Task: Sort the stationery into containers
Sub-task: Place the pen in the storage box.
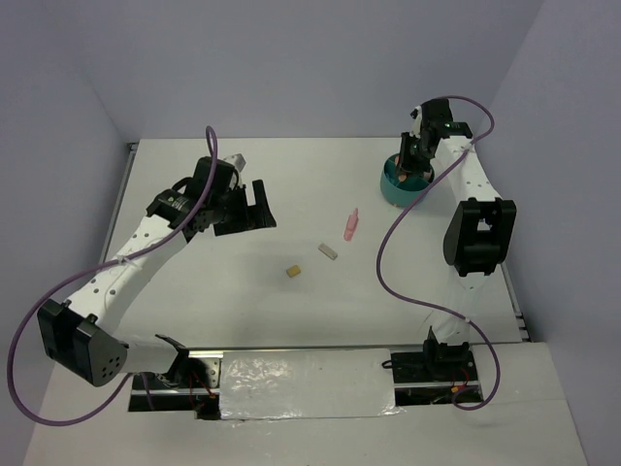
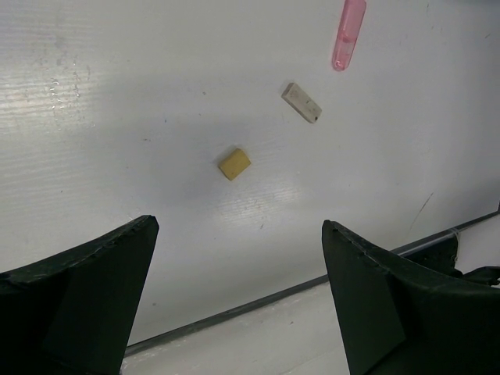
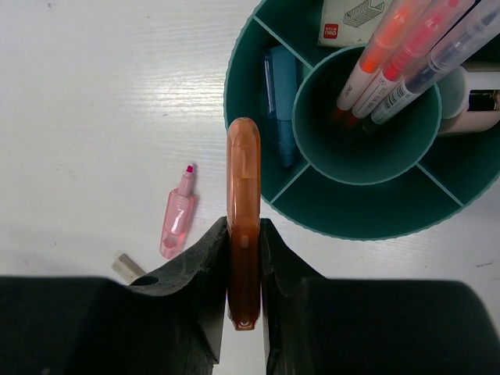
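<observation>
My right gripper lowers the orange marker [image 3: 243, 195] into the organiser's section holding the blue item [image 3: 269, 156] next and releases it, since that section lies below the gripper.
The round teal organiser [image 1: 393, 186] stands at the back right. In the right wrist view its inner compartments [image 3: 367, 205] hold orange and clear pens [image 3: 391, 55], a blue item [image 3: 281, 90] and a white box [image 3: 351, 19]. My right gripper [image 1: 412, 160] [image 3: 244, 226] is shut on an orange marker [image 3: 243, 195], held just left of the organiser's rim. A pink marker [image 1: 350, 224] [image 2: 348, 33] [image 3: 178, 215], a grey eraser [image 1: 329, 250] [image 2: 301, 102] [image 3: 129, 268] and a tan eraser [image 1: 293, 273] [image 2: 234, 164] lie mid-table. My left gripper [image 1: 254, 206] [image 2: 238, 226] is open and empty, left of them.
The table's near edge [image 2: 258, 301] runs well in front of the left gripper's fingers. The right arm's purple cable [image 1: 388, 262] loops over the table right of the loose pieces. The walls stand close behind the organiser.
</observation>
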